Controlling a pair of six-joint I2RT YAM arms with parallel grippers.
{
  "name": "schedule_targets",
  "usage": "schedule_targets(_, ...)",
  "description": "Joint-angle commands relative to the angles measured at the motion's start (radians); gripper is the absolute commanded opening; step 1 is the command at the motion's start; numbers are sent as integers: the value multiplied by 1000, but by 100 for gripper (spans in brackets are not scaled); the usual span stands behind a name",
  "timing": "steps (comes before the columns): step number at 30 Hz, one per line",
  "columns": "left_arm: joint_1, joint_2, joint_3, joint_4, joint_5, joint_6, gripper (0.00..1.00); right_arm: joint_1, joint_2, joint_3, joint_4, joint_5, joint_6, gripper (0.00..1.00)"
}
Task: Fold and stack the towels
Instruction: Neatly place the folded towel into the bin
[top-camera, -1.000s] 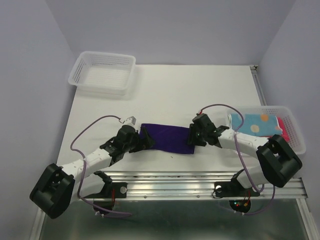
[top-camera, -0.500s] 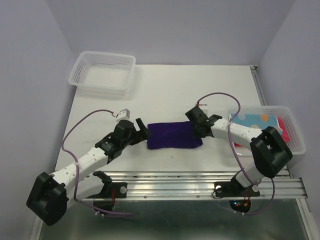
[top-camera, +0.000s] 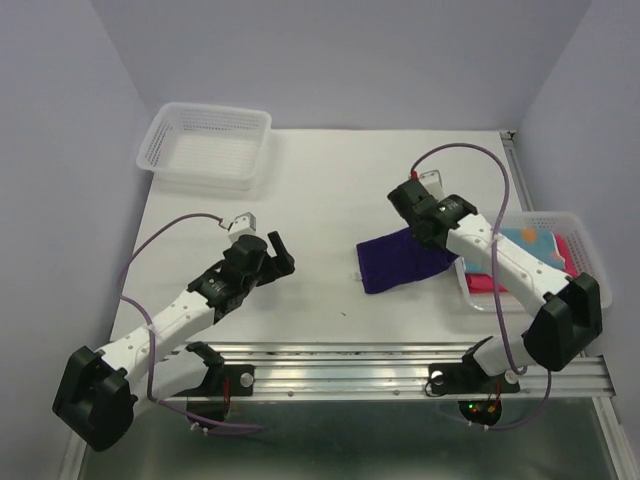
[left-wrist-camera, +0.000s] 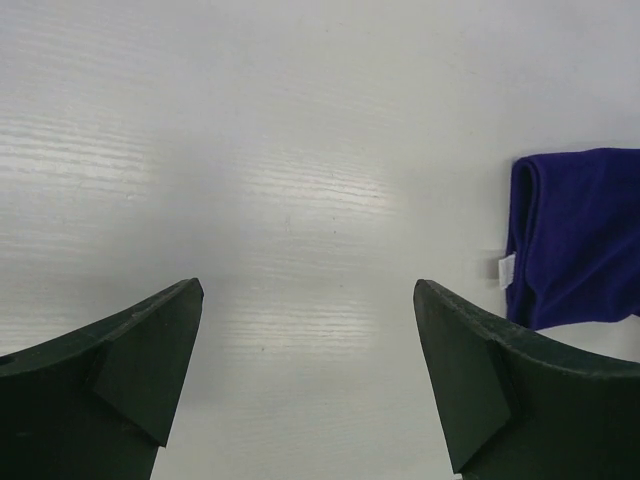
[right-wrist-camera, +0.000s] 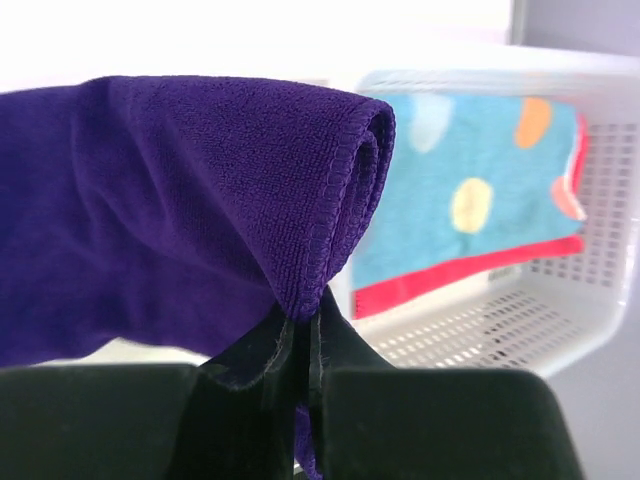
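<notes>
I will next move my right gripper to the right in the top view and let go of the purple towel (top-camera: 398, 263) over the blue dotted towel, because folded towels are stacked there.
A folded dark purple towel (top-camera: 398, 263) lies right of the table's middle, its right edge lifted. My right gripper (top-camera: 437, 243) is shut on that folded edge; in the right wrist view the purple towel (right-wrist-camera: 190, 200) bunches above the gripper (right-wrist-camera: 310, 315). A light blue dotted towel (top-camera: 520, 240) lies on a pink towel (top-camera: 484, 283) in the right basket (top-camera: 597, 270). My left gripper (top-camera: 277, 250) hovers open over bare table, well left of the purple towel (left-wrist-camera: 575, 235). The left gripper (left-wrist-camera: 308, 290) has nothing between its fingers.
An empty white mesh basket (top-camera: 205, 145) stands at the back left. In the right wrist view the right basket (right-wrist-camera: 490, 340) with the blue dotted towel (right-wrist-camera: 470, 190) and the pink towel (right-wrist-camera: 450, 275) is just behind the held towel. Pale grey walls enclose the table.
My right gripper has shut on the purple towel and dragged it right, toward the right basket. The left gripper stayed open and drew back slightly left.
</notes>
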Motion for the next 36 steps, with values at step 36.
schedule_targets(36,25,-15,-8,104,88,90,99,-680,-89,210,5,-12,-630,1)
